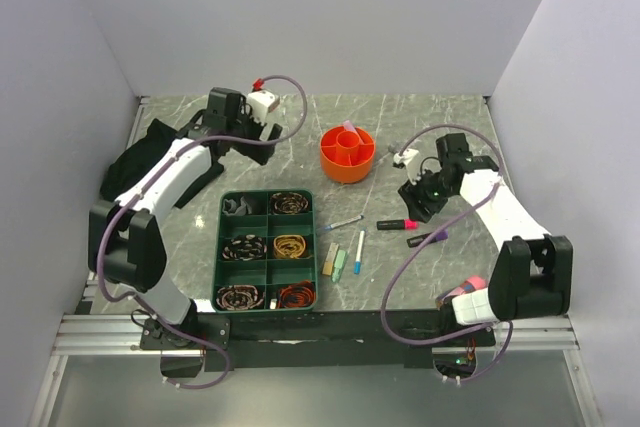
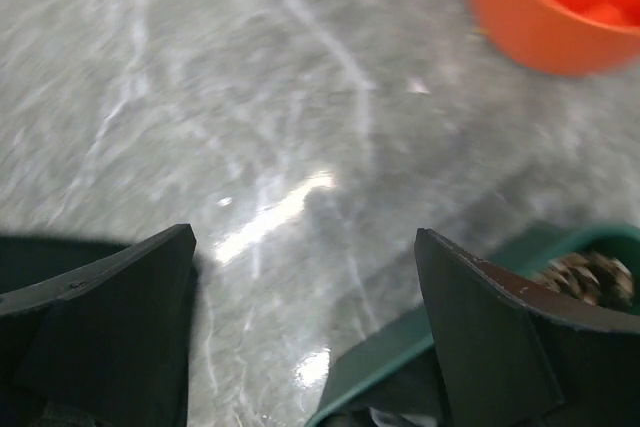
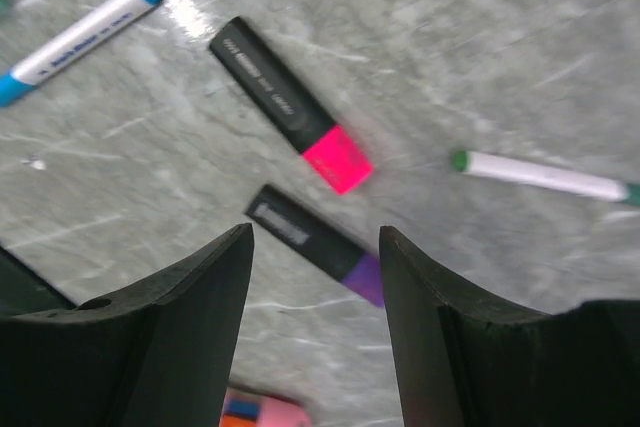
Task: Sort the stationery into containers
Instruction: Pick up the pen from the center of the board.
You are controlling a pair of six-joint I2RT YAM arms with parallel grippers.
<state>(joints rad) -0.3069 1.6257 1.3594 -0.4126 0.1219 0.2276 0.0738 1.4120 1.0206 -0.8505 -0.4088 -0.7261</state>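
The pink-capped black marker (image 1: 399, 225) lies sideways in the top view, so I will take my left gripper past the orange pot (image 1: 347, 154), turn it and lower it astride the pink-capped marker.
The orange pot (image 1: 347, 154) stands at the middle back of the table, with a pink item in an outer compartment, behind its central tube. Loose stationery lies in front of it: a pink-capped black marker (image 3: 290, 105), a purple-capped one (image 3: 315, 244), a blue pen (image 3: 80, 42), a thin white pen (image 3: 545, 177), and green and beige erasers (image 1: 335, 262). My right gripper (image 3: 315, 237) hovers open just above the purple marker (image 1: 428, 238), with nothing between its fingers. My left gripper (image 2: 305, 237) is wide open and empty over bare table, left of the pot (image 2: 560, 7).
A green divided tray (image 1: 267, 249) holding coiled bands sits at the front centre, and its corner (image 2: 400, 357) lies under my left gripper. A black cloth (image 1: 150, 142) is bunched at the left edge. A small pink piece (image 3: 265, 412) shows below the right fingers.
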